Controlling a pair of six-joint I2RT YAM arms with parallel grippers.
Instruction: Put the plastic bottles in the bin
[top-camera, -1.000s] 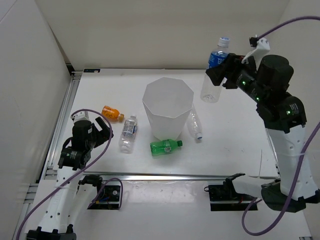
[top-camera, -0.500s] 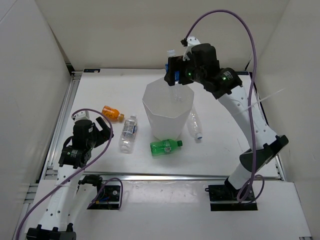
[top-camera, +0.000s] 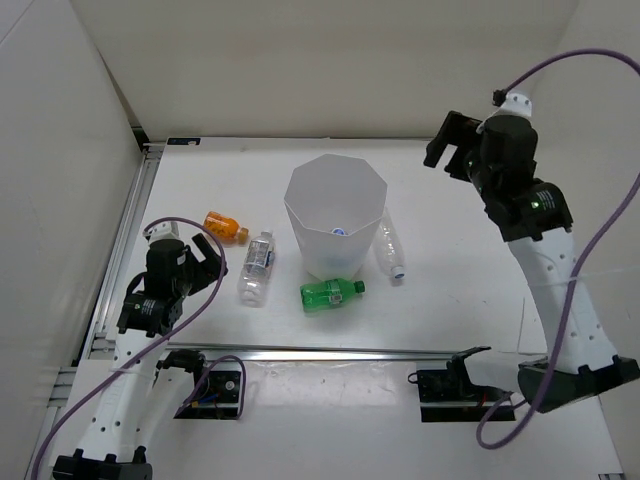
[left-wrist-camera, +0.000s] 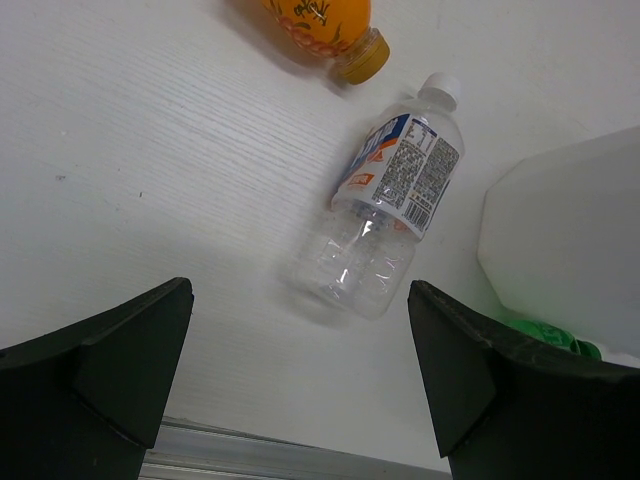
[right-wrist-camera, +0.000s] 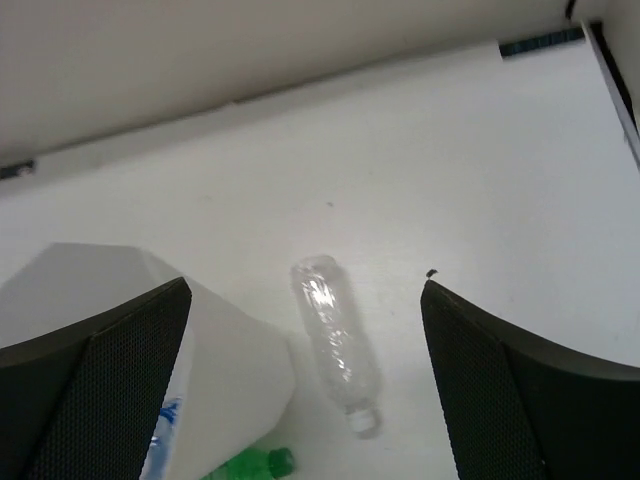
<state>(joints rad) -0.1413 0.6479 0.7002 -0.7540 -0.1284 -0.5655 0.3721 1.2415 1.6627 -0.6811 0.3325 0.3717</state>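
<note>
My right gripper lowers onto the plain clear bottle's middle next. It lies below the gripper and to its left in the top view, still outside the bin.
The white faceted bin stands mid-table. The blue-labelled clear bottle lies inside it, and shows through the open top in the right wrist view. The orange bottle, the pale-labelled clear bottle, the green bottle and the plain clear bottle lie on the table around the bin. My right gripper is open and empty, held high to the right of the bin. My left gripper is open and empty, left of the pale-labelled bottle.
White walls close the table at the left, back and right. A metal rail runs along the near edge and another along the left edge. The left wrist view shows the orange bottle and the bin's wall.
My right gripper carried the blue-labelled bottle from the right to above the bin and let it go. The bottle now lies in the bin and the arm has swung back right. The left arm is still.
</note>
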